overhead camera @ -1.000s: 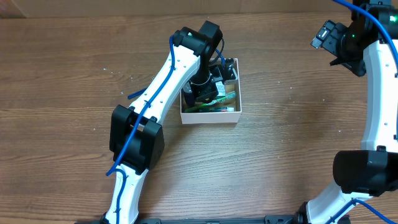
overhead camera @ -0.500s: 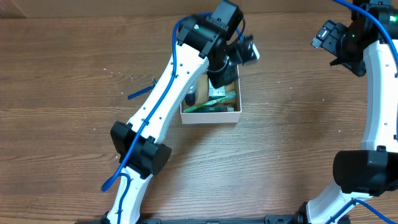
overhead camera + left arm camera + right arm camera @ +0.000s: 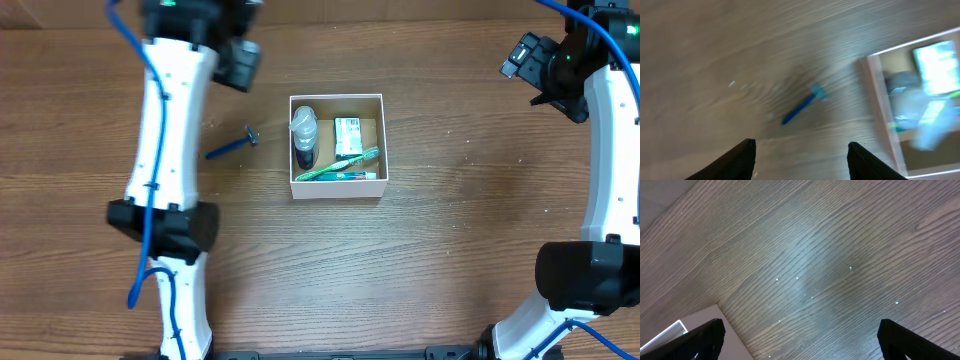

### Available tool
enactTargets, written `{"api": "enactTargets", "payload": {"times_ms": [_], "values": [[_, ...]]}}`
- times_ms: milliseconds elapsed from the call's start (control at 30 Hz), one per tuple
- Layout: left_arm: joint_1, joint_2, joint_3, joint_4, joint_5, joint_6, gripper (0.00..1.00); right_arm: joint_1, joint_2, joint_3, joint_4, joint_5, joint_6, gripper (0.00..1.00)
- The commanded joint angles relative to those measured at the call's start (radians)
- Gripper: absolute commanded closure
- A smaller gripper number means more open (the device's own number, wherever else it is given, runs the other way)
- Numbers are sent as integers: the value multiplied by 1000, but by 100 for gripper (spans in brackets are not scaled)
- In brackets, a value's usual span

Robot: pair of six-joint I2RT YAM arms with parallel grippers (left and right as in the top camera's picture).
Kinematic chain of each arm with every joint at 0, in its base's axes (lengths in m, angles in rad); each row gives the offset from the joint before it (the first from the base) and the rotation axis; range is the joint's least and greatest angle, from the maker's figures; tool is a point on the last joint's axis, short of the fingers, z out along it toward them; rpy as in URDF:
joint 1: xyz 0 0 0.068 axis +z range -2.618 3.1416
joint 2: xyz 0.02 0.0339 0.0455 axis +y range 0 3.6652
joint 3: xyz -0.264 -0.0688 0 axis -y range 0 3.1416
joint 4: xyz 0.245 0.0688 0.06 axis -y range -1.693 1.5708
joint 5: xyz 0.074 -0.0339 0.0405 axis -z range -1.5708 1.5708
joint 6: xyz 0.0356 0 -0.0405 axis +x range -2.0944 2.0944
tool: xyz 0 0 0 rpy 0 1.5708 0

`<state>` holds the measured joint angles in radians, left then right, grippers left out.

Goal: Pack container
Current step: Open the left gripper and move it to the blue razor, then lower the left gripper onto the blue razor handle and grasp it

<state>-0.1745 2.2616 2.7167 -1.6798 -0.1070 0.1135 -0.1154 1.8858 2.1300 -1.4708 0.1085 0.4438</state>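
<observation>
The blue razor's handle lies at a slant on the tabletop below, so next my left gripper will go down with its fingers open and turn them to fit over both sides of it.
The container, a white-walled square box with a brown floor, sits mid-table. Inside lie a clear bottle, a green-and-white packet, a green toothbrush and a toothpaste tube. A blue razor lies on the table left of the box; it also shows in the blurred left wrist view, with the container to its right. My left gripper is open and empty, high at the back left. My right gripper is open and empty at the far right.
The wooden table spreads round the box. In the right wrist view a white corner shows at the lower left over bare wood. The right arm's base stands at the front right.
My left arm has lifted out of the container and swung far left and back. The box contents are now uncovered. The right arm has not moved.
</observation>
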Motion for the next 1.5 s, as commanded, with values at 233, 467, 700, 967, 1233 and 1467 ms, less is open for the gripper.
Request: {"api": "enactTargets", "payload": {"times_ms": [233, 467, 700, 967, 1233, 1467], "values": [[58, -23, -413, 224, 185, 290, 40, -1, -5, 8, 2, 11, -2, 0], [71, -23, -687, 380, 167, 490, 41, -1, -5, 8, 2, 11, -2, 0], [87, -23, -824, 494, 224, 622, 38, -1, -5, 8, 2, 11, -2, 0], [108, -23, -926, 647, 167, 669, 38, -1, -5, 8, 2, 11, -2, 0], [141, -23, -929, 705, 167, 676, 39, -1, -5, 8, 2, 11, -1, 0], [166, -23, -930, 694, 194, 676, 41, -1, -5, 8, 2, 11, -2, 0]]}}
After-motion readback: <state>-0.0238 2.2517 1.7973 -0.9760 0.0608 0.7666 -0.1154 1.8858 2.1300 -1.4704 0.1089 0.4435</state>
